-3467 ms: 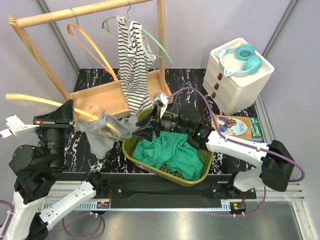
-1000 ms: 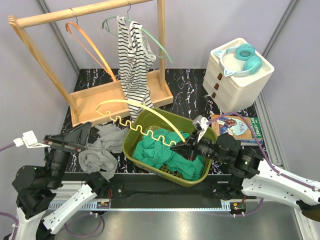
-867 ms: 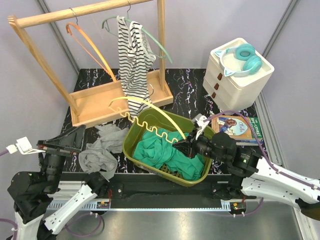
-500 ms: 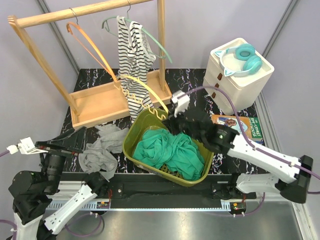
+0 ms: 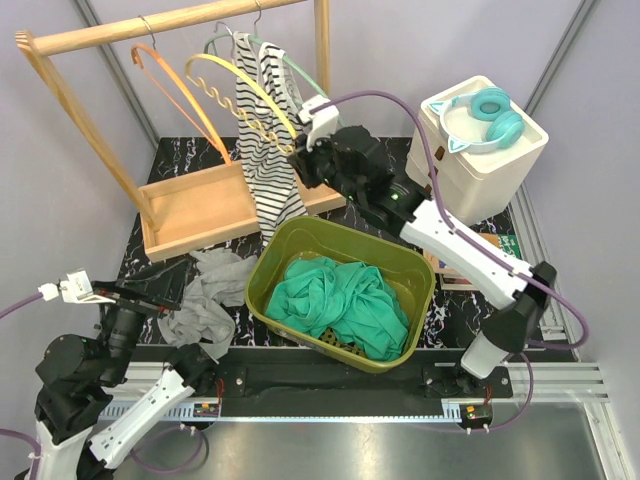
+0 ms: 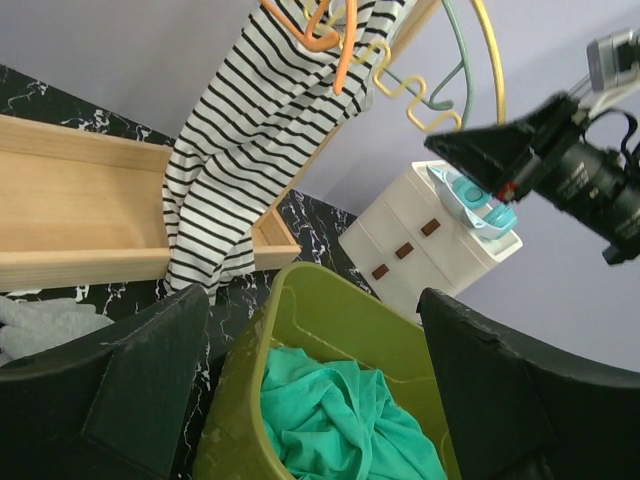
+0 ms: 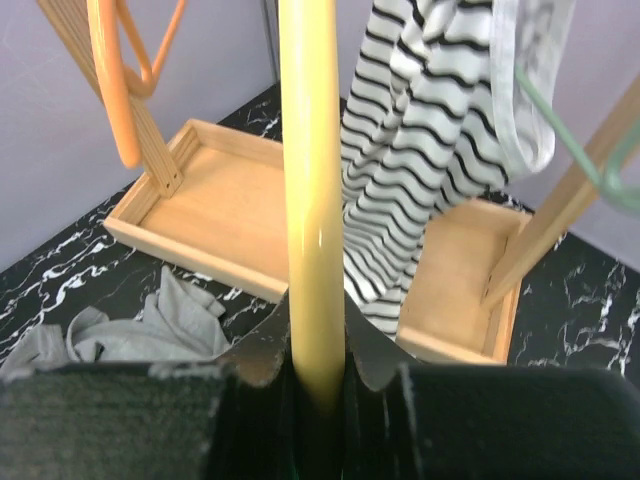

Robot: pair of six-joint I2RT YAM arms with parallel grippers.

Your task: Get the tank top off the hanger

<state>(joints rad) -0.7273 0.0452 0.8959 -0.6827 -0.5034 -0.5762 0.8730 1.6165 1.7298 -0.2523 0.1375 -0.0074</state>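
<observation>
Outward and left of my right gripper in the top view is free rack bar (image 5: 190,14), so next that gripper needs to carry the bare hanger's hook onto it and release.
The grey tank top (image 5: 205,300) lies crumpled on the table left of the bin, off any hanger; the right wrist view shows it low at the left (image 7: 150,325). My right gripper (image 5: 303,160) is shut on the bare yellow hanger (image 5: 243,80), held high beside the rack rail (image 5: 150,25). In the right wrist view the hanger's arm (image 7: 312,200) runs up from between the jaws of my right gripper (image 7: 318,340). My left gripper (image 5: 150,290) hovers high at the near left, open and holding nothing (image 6: 315,390).
A striped top (image 5: 268,140) hangs on a green hanger (image 5: 300,75); a bare orange hanger (image 5: 185,95) hangs to its left. The olive bin (image 5: 400,260) holds teal cloth (image 5: 340,300). White drawers (image 5: 480,160) with headphones (image 5: 490,110) stand at the right.
My right gripper has carried the yellow hanger from over the bin up and back to the rack, beside the striped top. The left gripper stayed open at the near left.
</observation>
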